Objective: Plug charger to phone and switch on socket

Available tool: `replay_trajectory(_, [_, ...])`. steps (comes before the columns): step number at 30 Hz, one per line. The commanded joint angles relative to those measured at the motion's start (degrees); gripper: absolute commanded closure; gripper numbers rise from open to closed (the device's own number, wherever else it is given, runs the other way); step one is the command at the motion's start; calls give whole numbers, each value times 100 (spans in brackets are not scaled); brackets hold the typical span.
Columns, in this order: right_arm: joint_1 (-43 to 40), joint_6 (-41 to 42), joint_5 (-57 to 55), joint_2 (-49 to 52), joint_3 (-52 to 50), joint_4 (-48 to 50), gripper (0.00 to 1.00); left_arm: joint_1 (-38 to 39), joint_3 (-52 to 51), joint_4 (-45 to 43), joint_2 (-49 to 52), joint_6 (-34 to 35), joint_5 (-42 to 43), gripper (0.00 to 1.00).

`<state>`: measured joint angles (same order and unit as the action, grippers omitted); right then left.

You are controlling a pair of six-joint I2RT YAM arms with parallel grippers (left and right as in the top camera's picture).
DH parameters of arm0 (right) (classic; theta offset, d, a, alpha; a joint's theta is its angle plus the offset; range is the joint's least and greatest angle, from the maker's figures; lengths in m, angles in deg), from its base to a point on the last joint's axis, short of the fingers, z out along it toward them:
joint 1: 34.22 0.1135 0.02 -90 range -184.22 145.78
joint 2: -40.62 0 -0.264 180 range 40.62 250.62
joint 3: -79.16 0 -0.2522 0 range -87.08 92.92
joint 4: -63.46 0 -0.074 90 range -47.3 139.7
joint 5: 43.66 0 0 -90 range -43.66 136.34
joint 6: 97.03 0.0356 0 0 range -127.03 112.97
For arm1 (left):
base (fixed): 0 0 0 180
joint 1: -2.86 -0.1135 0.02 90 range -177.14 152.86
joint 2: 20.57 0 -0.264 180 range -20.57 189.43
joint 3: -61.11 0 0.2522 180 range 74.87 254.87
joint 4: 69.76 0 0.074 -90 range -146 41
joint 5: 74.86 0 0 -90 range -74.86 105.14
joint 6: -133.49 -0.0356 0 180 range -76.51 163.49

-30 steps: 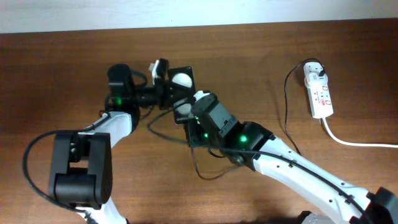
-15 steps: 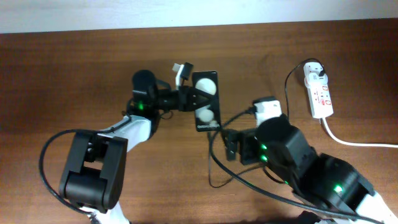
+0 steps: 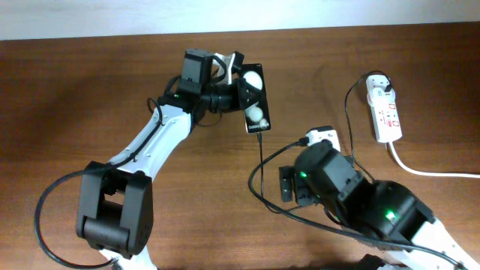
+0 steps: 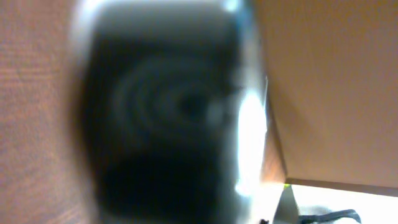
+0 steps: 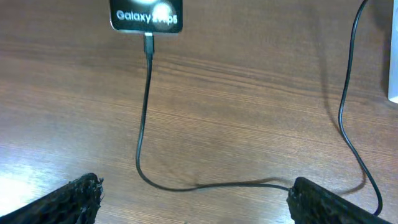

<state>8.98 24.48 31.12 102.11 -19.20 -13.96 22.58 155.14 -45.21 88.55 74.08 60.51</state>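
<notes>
My left gripper needs to lower the black phone [image 3: 253,97] next onto the tabletop below it and let go of its edge, because the connector is already in the phone.
The black phone [image 3: 253,97], with two white round patches, is held at the far middle of the table by my left gripper [image 3: 237,93], which is shut on its left edge. The left wrist view shows a dark blur of the phone [image 4: 161,124] in the middle, with the table at its left. The charger's thin black cable [image 3: 260,161] runs from the phone's near edge, loops on the table and goes to its black plug [image 3: 379,86] in the socket [image 3: 385,114]. In the right wrist view the connector [image 5: 148,41] sits in the phone [image 5: 147,15]. My right gripper [image 5: 196,202] stands wide open over the cable [image 5: 142,149], holding nothing.
The socket's thick white cord [image 3: 427,171] trails off to the right edge. The cable's loop [image 3: 259,199] lies just left of my right gripper [image 3: 289,184]. A white edge of the socket [image 5: 393,68] shows at the right of the right wrist view.
My right gripper opened, let go of the cable at the phone and drew back to the right. My left arm carried the phone farther back and to the right.
</notes>
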Motion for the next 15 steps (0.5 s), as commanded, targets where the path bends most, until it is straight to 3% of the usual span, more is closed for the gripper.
replay_trajectory(1, [-20,2,-94,330,70,-4,1,140,382,2,570,-350,105,100])
replay_trajectory(6, [-20,0,-94,1189,70,-2,1,317,1027,208,1655,-470,892,100])
replay_trajectory(10, [-20,31,61,1971,70,223,1,317,1034,323,1655,-824,863,100])
replay_trajectory(15, [-22,68,317,1952,72,278,1,310,1032,348,1657,-841,299,100])
